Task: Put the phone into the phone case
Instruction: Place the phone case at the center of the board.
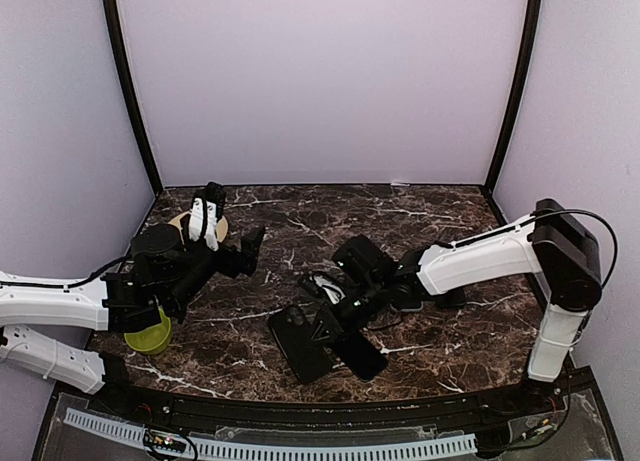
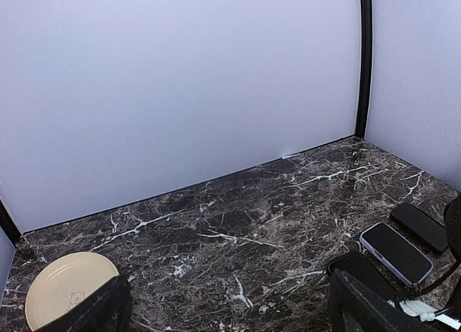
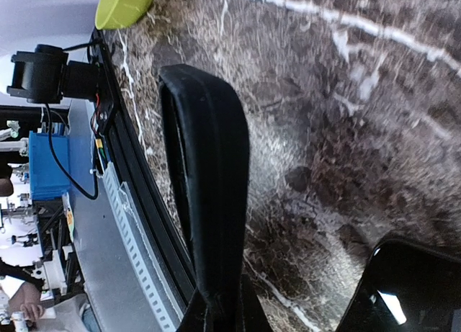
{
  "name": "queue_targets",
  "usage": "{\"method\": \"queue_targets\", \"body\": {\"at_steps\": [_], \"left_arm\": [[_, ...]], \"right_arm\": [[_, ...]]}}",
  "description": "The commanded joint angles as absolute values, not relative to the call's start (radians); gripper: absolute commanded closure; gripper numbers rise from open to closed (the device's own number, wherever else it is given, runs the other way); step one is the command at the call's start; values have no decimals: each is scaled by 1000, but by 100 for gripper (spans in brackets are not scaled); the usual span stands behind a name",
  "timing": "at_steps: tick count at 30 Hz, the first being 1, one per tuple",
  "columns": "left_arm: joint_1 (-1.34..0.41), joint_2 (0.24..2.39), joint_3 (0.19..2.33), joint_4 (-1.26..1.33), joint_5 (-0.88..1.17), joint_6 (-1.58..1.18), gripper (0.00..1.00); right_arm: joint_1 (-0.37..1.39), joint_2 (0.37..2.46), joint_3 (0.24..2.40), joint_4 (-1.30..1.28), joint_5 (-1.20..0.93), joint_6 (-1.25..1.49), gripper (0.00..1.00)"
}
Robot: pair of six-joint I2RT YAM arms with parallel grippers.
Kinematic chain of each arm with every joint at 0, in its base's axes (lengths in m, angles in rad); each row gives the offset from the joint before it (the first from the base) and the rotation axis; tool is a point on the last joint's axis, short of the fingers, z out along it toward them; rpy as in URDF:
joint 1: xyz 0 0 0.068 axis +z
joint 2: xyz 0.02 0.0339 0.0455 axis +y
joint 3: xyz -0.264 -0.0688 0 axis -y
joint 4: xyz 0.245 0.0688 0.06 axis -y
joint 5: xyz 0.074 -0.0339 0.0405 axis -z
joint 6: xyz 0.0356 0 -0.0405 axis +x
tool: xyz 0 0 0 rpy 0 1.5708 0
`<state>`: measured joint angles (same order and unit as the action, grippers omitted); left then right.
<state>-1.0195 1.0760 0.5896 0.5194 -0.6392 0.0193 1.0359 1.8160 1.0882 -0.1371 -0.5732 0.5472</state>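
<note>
The black phone case [image 1: 298, 343] comes down beside the phone next in my right gripper, which then releases it.
My right gripper [image 1: 328, 326] is shut on the edge of the black phone case [image 1: 298, 343], near the table's front middle. In the right wrist view the case [image 3: 205, 166] runs edge-on up from the closed gripper [image 3: 216, 314], low over the marble. The black phone [image 1: 360, 356] lies flat just right of the case, and its glossy screen shows at the lower right of the right wrist view [image 3: 410, 289]. My left gripper [image 1: 250, 253] is open and empty at the left, well apart from both, and in the left wrist view [image 2: 230, 314] there is only bare marble between its fingers [image 2: 367, 307].
A beige plate [image 1: 180, 223] [image 2: 65, 289] sits at the back left. A green bowl [image 1: 150, 337] sits at the front left by the left arm. A light-rimmed phone [image 2: 395, 253] and a dark slab [image 2: 421, 226] lie by the right arm. The table's black front rail [image 3: 137, 188] is close.
</note>
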Motion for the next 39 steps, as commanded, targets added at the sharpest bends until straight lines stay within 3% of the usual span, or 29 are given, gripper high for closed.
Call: {"method": "queue_targets", "body": {"at_steps": [1, 16, 24, 34, 39], "left_arm": [[-1020, 1078, 623, 509, -651, 27, 3], [-1022, 1093, 630, 496, -631, 22, 3], [-1021, 1095, 632, 491, -625, 22, 3], [-1020, 1102, 635, 487, -622, 24, 3], [-1021, 1106, 637, 484, -617, 25, 3]], "right_arm": [[1054, 1848, 1107, -135, -639, 573, 100], [1054, 1908, 1074, -141, -660, 609, 100], [1052, 1921, 1097, -223, -590, 576, 79], [1053, 1892, 1154, -365, -463, 512, 71], [1068, 1864, 1231, -523, -273, 458, 65]]}}
